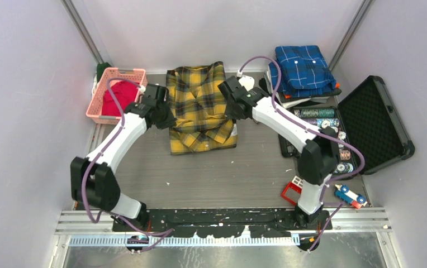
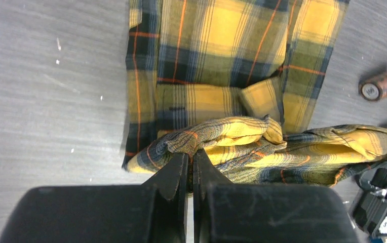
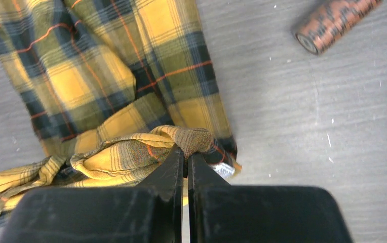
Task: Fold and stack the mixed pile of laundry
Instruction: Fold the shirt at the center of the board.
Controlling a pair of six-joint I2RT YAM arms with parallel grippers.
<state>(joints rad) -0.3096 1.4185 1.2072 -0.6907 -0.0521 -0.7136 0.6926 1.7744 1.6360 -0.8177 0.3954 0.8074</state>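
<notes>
Next I need to lower my right gripper, move it outward along the shirt's edge by the brown roll (image 3: 213,90), then release, since the fold hangs lifted over the shirt's flat part.
The yellow-and-black plaid shirt (image 1: 200,106) lies partly folded at the table's middle back. My left gripper (image 1: 166,119) is shut on a bunched fold at the shirt's left edge; the pinch shows in the left wrist view (image 2: 191,154). My right gripper (image 1: 231,111) is shut on the fold's right end, seen in the right wrist view (image 3: 185,152). The fold hangs lifted between both grippers over the flat part of the shirt (image 2: 217,55). The red T-shirt (image 1: 119,96) lies in the pink basket (image 1: 100,100) at the back left.
A folded blue plaid shirt (image 1: 303,68) lies on a stack at the back right. An open black case (image 1: 380,125) and trays of small rolls (image 1: 318,117) stand to the right. A brown roll (image 2: 384,83) lies on the table near the shirt. Small toys (image 1: 350,195) sit near the right arm's base.
</notes>
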